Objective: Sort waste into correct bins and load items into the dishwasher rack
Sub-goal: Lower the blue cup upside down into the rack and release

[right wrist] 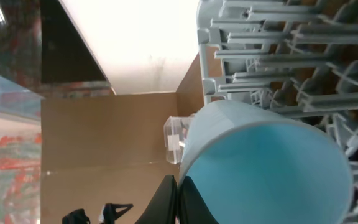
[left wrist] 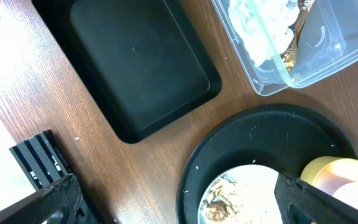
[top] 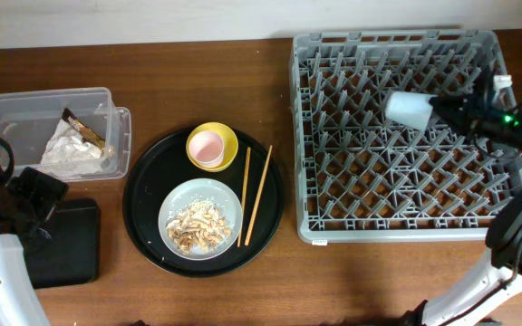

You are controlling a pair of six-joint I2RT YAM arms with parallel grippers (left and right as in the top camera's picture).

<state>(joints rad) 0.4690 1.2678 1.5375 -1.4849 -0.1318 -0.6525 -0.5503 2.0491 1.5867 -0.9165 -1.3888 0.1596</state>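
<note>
The dishwasher rack's empty peg rows lie below, so my right gripper should next lower the sideways cup there and release the cup's rim.
My right gripper (top: 439, 107) is shut on the rim of the light-blue cup (top: 410, 107), holding it on its side over the grey dishwasher rack (top: 397, 231). The right wrist view shows the fingers (right wrist: 179, 193) pinching the cup (right wrist: 272, 162). My left gripper (left wrist: 179, 208) is open and empty, above the black rectangular tray. The pale grey plate (top: 200, 217) carries the food scraps (top: 198, 226). The pink cup (top: 207, 147) sits in the yellow bowl (top: 225, 136). The chopsticks (top: 256, 195) lie beside them. The napkin (top: 69, 149) and wrapper (top: 84, 129) lie in the clear tub (top: 25, 104).
The plate, bowl and chopsticks rest on a large round black tray (top: 143, 195). The shallow black rectangular tray (top: 66, 243) lies below the clear tub, under my left arm. It also shows in the left wrist view (left wrist: 135, 68).
</note>
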